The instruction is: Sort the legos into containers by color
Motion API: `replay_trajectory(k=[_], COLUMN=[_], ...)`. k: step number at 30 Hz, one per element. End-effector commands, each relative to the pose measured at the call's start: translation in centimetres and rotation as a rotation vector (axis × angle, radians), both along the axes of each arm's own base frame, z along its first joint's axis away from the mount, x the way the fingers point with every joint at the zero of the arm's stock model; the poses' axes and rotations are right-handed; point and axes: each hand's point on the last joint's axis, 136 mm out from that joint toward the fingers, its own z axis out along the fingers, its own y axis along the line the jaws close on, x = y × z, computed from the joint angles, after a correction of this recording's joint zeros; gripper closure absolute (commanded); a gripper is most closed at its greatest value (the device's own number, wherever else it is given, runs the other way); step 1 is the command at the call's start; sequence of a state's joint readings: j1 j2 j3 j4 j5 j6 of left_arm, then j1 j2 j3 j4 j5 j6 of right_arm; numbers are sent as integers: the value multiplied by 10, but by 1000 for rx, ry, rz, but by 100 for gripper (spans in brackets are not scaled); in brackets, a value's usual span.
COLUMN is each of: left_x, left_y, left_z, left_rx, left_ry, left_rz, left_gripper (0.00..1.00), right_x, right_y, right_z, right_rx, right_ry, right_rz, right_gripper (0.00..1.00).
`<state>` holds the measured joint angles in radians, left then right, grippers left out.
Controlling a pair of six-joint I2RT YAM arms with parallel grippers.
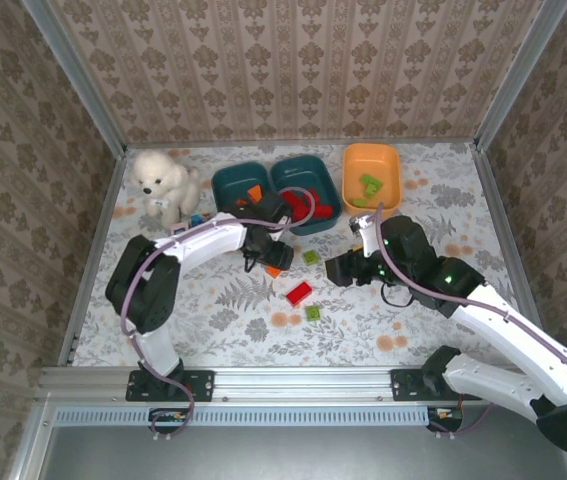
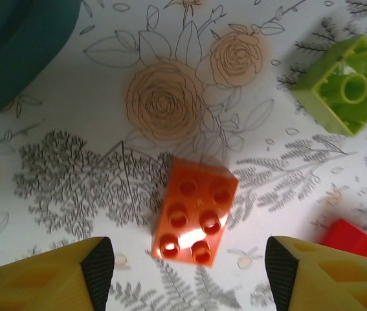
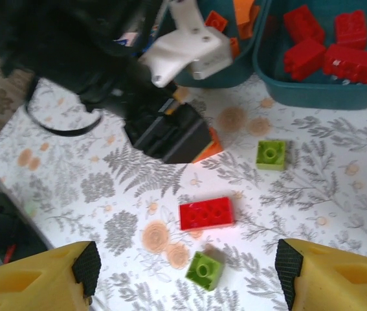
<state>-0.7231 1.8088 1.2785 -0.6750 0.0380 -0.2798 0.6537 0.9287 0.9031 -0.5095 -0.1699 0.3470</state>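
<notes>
Next, the left gripper comes down around the long sides of the orange lego, then closes on it.
An orange lego [image 2: 195, 219] lies studs-up on the flowered table, just ahead of my open left gripper [image 2: 189, 272] and between its yellow fingers [image 2: 54, 275]. From above, that gripper [image 1: 273, 262] hovers over the orange lego [image 1: 272, 271]. A red lego [image 3: 206, 213] and two green legos [image 3: 271, 155] [image 3: 204, 269] lie loose below my open right gripper [image 3: 186, 275], which holds nothing. One teal tray [image 1: 225, 178] holds orange legos, the other teal tray [image 1: 303, 160] red ones, and the orange tray [image 1: 388, 165] green ones.
A white plush dog [image 1: 163, 185] sits at the back left, with small blue and white items beside it. The left arm's black wrist [image 3: 164, 129] reaches across in front of the teal trays [image 3: 312, 94]. Patterned walls enclose the table.
</notes>
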Motion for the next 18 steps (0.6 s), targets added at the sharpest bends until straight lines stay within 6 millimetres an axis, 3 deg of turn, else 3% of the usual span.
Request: replay_trajectory(k=[1, 10, 18], left_x=[2, -7, -7], left_y=[2, 5, 0], left_z=[-2, -34, -45], left_rx=[94, 166, 169], left_ry=[-24, 35, 48], left_rz=[-85, -110, -113], left_gripper=[33, 37, 55], right_x=[-17, -20, -19], right_y=[3, -7, -6], right_z=[-3, 0, -3], right_rx=[50, 56, 44], right_ry=[61, 62, 70], right_rz=[34, -9, -9], right_gripper=[23, 21, 21])
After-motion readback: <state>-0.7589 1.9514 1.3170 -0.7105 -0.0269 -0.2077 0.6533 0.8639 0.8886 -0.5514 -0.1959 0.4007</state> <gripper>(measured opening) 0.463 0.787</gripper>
